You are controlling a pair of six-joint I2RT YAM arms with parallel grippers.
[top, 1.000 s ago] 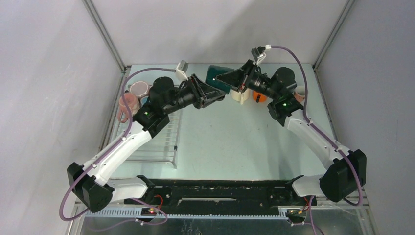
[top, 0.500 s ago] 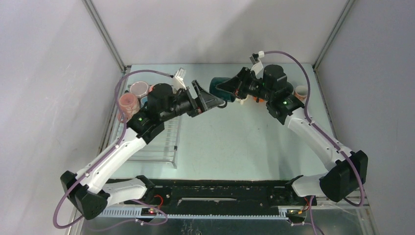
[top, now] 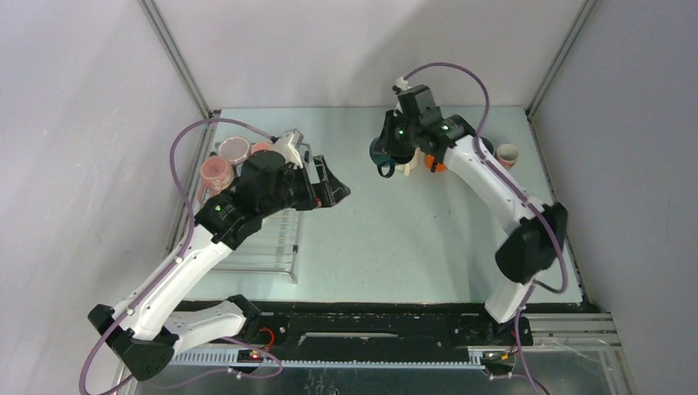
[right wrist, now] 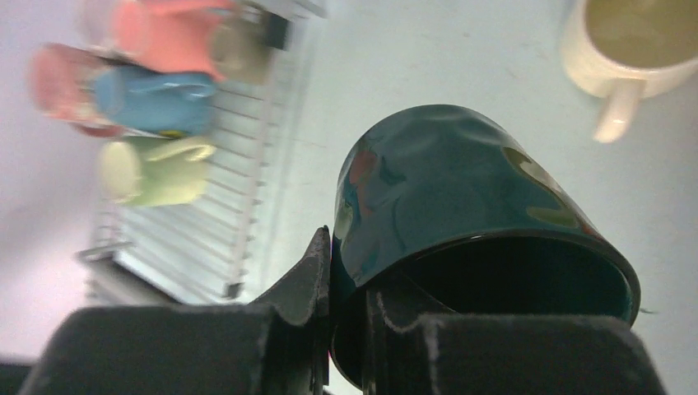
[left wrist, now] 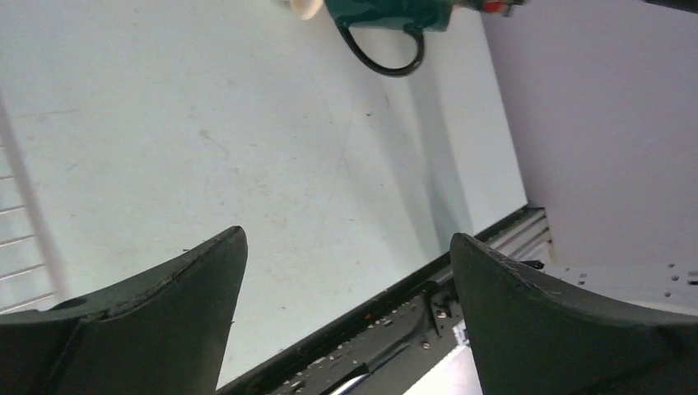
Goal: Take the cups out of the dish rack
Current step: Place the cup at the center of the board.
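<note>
The clear spot on the bare tabletop [right wrist: 527, 123] beside the cream cup's handle is below my right gripper, so my right gripper should move down and release the dark green cup [right wrist: 461, 189] there.
My right gripper [right wrist: 346, 276] is shut on the wall of a dark green cup [right wrist: 461, 189], one finger inside the rim and one outside. The cup is tipped with its mouth toward the wrist. From above it [top: 379, 154] hangs beside a cream cup [top: 403, 164] and an orange cup [top: 437, 163] at the back of the table. My left gripper [top: 331, 186] stands open and empty over bare table, right of the dish rack [top: 267, 243]. Pink cups [top: 216, 174] sit at the rack's far end. A blue cup [right wrist: 148, 90] and a pale green one [right wrist: 152, 169] lie there too.
A beige cup [top: 506, 154] stands near the right wall. The black base rail [top: 370, 317] runs along the near edge. Grey walls close in the table on three sides. In the left wrist view the green cup's black handle [left wrist: 387, 59] shows at the top.
My left gripper opened, let go of the dark green cup and pulled back left toward the rack. The right gripper kept the cup and swung it down beside the cream cup.
</note>
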